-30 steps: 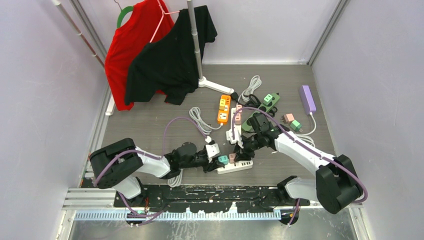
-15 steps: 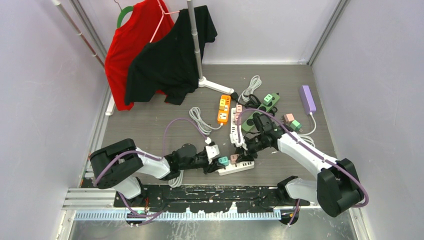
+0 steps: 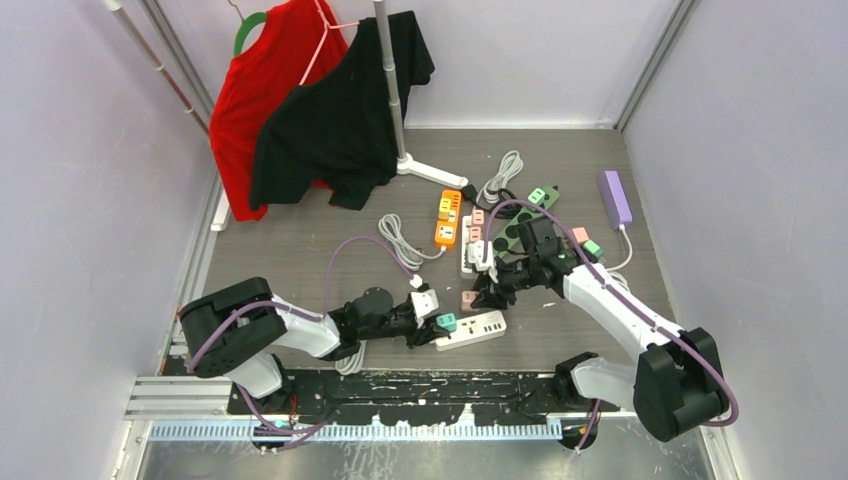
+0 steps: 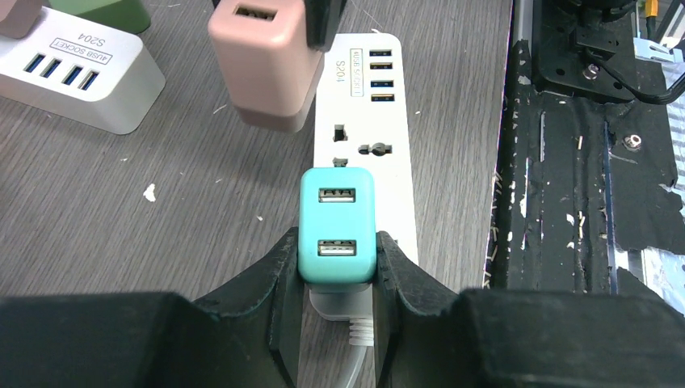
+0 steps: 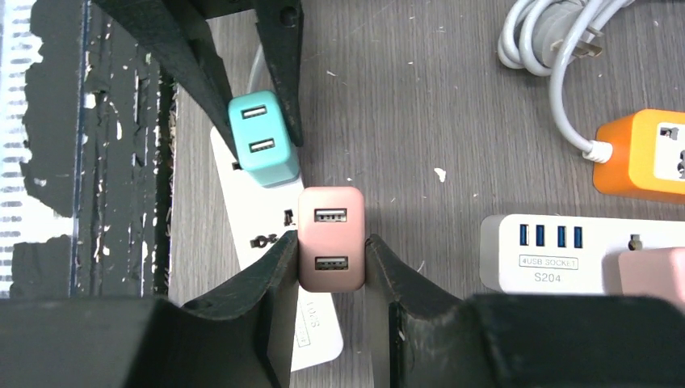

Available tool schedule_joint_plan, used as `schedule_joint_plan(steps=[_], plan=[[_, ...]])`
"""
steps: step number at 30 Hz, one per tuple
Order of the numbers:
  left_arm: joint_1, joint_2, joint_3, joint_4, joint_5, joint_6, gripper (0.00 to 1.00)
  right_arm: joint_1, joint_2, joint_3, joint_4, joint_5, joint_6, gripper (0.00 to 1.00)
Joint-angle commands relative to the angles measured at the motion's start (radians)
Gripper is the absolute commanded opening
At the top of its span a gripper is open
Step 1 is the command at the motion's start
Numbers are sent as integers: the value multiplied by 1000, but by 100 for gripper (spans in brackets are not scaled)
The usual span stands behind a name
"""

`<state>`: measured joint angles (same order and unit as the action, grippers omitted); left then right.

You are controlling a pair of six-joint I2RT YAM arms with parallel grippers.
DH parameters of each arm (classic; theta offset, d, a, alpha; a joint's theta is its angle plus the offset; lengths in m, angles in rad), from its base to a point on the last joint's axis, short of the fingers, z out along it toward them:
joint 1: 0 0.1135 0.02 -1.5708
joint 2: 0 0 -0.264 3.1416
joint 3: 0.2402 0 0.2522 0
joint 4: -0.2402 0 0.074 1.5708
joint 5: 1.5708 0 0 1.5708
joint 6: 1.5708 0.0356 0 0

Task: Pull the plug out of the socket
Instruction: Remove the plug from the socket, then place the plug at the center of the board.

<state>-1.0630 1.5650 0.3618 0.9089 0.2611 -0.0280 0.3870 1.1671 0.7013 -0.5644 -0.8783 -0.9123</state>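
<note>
The plug in my right gripper already hangs clear of the power strip. My right gripper will move it outward and down to the tabletop (image 3: pixel 568 229) beside the loose pink plug and release it.
A white power strip (image 3: pixel 478 328) lies on the table near the front. A teal USB plug (image 3: pixel 446 321) sits in its end socket, and my left gripper (image 3: pixel 436 323) is shut on it; in the left wrist view the teal plug (image 4: pixel 338 225) is clamped between both fingers over the strip (image 4: pixel 367 121). My right gripper (image 3: pixel 482 296) is shut on a pink USB plug (image 3: pixel 468 298), held off the strip and just behind it. In the right wrist view the pink plug (image 5: pixel 331 238) sits between the fingers above the strip (image 5: pixel 262 234), beside the teal plug (image 5: pixel 262 149).
A second white strip marked S204 (image 5: pixel 557 255) lies right behind, with pink plugs in it. An orange strip (image 3: pixel 447 218), a green strip (image 3: pixel 520 225), a purple strip (image 3: pixel 615 198) and coiled white cables (image 3: pixel 395 235) lie further back. A clothes stand base (image 3: pixel 405 165) holds red and black shirts.
My right gripper has pulled the pink plug out of the white strip and moved it back and to the right. My left gripper has stayed clamped on the teal plug.
</note>
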Motion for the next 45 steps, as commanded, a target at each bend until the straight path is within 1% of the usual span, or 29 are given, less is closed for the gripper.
schedule_joint_plan(steps=[1, 3, 7, 16, 21, 22, 24, 26, 31, 35, 39, 45], plan=[[4, 8, -19, -35, -26, -7, 0, -17, -38, 63, -120, -66, -124, 1], [4, 2, -24, -35, -29, -7, 0, -27, -39, 74, -155, -94, -148, 1], [4, -6, -33, -36, -36, -13, 0, -63, -42, 101, -186, -126, -139, 1], [5, -11, -25, -47, -42, -37, 1, -180, -74, 141, -170, -114, -23, 1], [5, -21, -17, -67, -42, -48, 5, -232, -86, 151, -93, -34, 125, 1], [4, -26, -18, -72, -43, -49, 7, -243, -87, 153, -77, -13, 152, 1], [4, -32, -15, -84, -49, -53, 15, -263, -87, 157, -55, 35, 188, 1], [4, -41, -14, -94, -53, -56, 22, -277, -86, 160, -51, 72, 195, 1], [3, -58, -10, -121, -67, -65, 44, -311, -93, 164, -31, 177, 217, 1], [4, -77, -8, -136, -79, -74, 57, -335, -88, 164, 7, 274, 261, 1], [4, -116, -1, -181, -99, -74, 65, -356, -75, 165, 28, 326, 301, 1], [4, -192, -1, -234, -112, -76, 72, -369, -41, 171, 54, 403, 346, 1]])
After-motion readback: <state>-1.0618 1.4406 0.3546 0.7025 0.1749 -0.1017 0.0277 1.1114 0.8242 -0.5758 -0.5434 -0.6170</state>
